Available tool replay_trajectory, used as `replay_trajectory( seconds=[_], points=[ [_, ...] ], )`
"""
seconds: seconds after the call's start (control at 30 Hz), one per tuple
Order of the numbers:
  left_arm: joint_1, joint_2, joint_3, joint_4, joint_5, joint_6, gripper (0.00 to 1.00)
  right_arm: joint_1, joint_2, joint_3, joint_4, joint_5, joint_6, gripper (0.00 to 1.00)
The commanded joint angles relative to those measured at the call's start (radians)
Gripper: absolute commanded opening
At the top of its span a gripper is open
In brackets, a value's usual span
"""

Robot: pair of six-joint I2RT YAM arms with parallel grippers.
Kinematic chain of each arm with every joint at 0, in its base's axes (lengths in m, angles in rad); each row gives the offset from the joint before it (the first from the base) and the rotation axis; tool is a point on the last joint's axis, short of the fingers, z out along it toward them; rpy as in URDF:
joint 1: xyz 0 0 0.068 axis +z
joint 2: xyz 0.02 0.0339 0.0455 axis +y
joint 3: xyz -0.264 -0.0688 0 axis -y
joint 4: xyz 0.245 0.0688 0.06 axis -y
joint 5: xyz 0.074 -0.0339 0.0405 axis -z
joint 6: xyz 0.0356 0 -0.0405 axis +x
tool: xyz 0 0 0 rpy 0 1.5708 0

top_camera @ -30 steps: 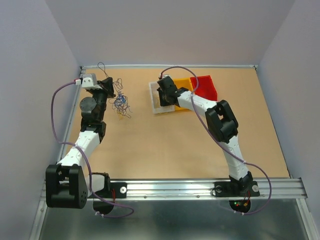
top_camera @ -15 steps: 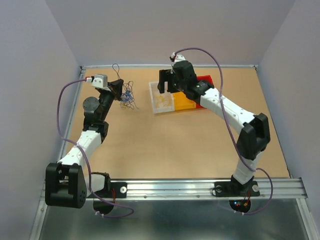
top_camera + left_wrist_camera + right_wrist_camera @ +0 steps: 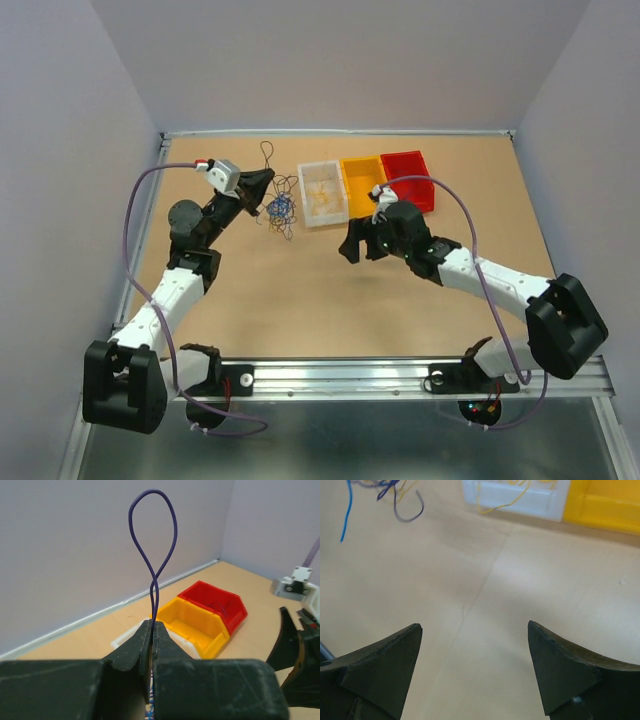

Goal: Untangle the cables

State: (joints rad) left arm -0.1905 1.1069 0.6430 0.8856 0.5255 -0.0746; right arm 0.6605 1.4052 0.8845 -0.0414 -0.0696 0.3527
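Note:
The tangle's blue cable [image 3: 347,518] has its loose end hanging clear of the purple strands, so my right gripper goes left in the top view toward it next.
My left gripper [image 3: 264,181] is shut on a thin purple cable [image 3: 153,535] whose loop stands up above the fingertips. Beneath it hangs a tangle of blue, purple and yellow cables [image 3: 281,207], dangling over the table just left of the white bin. In the left wrist view the left gripper [image 3: 152,625] pinches the purple strand tightly. A yellow cable [image 3: 323,194] lies inside the white bin [image 3: 304,195]. My right gripper [image 3: 350,243] hovers open over bare table in front of the bins, with nothing between the jaws. In the right wrist view the right gripper [image 3: 475,630] faces bare table, with the tangle's loose ends [image 3: 400,500] at the top left.
A yellow bin [image 3: 362,180] and a red bin [image 3: 407,177] stand in a row right of the white bin, near the back wall. The same white bin [image 3: 520,497] and yellow bin [image 3: 610,502] lie just beyond my right gripper. Side walls enclose the table.
My right gripper has opened and pulled back from over the bins to the table's middle. My left gripper has carried the tangle to the right, toward the white bin.

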Motion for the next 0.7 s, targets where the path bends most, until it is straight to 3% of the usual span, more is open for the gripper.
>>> replay_trajectory(
  seconds=[0.0,0.33,0.67],
  points=[
    [-0.038,-0.073,-0.011,0.059,0.178,0.030,0.00,0.024,-0.080,-0.145,0.421,-0.219,0.048,0.90],
    [-0.176,-0.079,-0.019,0.055,0.476,0.061,0.09,0.082,-0.178,-0.240,0.597,-0.237,-0.026,0.88],
    [-0.227,-0.047,0.003,0.044,0.498,-0.002,0.09,0.117,-0.112,-0.223,0.656,-0.304,-0.046,0.71]
  ],
)
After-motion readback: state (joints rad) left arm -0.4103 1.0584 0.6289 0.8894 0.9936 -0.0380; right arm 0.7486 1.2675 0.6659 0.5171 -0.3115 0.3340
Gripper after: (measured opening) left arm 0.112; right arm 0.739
